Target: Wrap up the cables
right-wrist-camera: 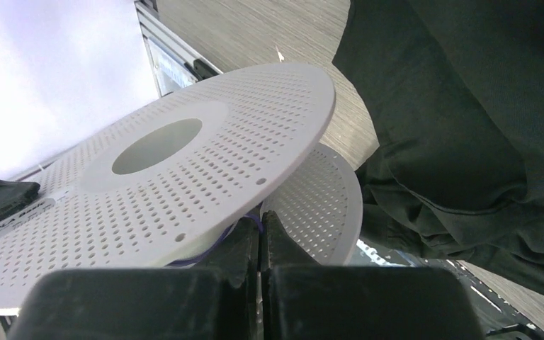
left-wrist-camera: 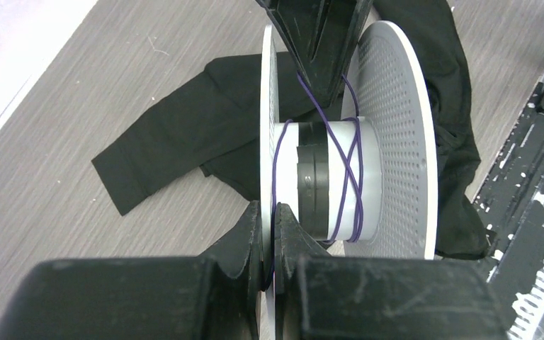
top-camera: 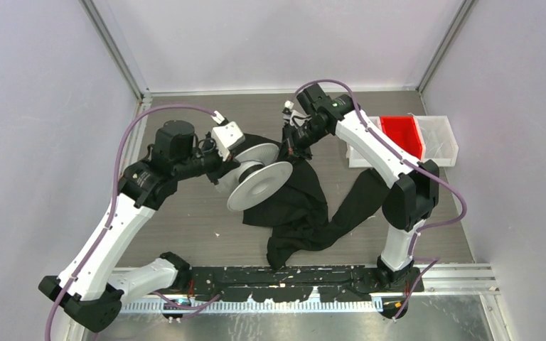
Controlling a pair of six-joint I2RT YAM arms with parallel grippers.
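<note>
I will next move my left gripper down and to the left in the top view, turn the spool (top-camera: pixel 259 186) flat and then release it, since bare tabletop is below the gripper.
A white perforated spool (top-camera: pixel 259 186) is held off the table at centre left. My left gripper (top-camera: pixel 233 169) is shut on its flange; in the left wrist view its jaws (left-wrist-camera: pixel 271 212) clamp the flange edge. A thin purple cable (left-wrist-camera: pixel 345 177) crosses in a few loose turns over the spool's hub (left-wrist-camera: pixel 368 177), beside a black band. My right gripper (top-camera: pixel 289 142) sits at the spool's far rim, shut on the cable. In the right wrist view its jaws (right-wrist-camera: pixel 260 223) pinch the cable (right-wrist-camera: pixel 209 253) between the two flanges (right-wrist-camera: pixel 184 177).
A large black cloth (top-camera: pixel 298 199) lies crumpled under and to the right of the spool. A red bin (top-camera: pixel 400 135) and a clear bin (top-camera: pixel 441 138) stand at the back right. A black rail (top-camera: pixel 284 273) runs along the near edge.
</note>
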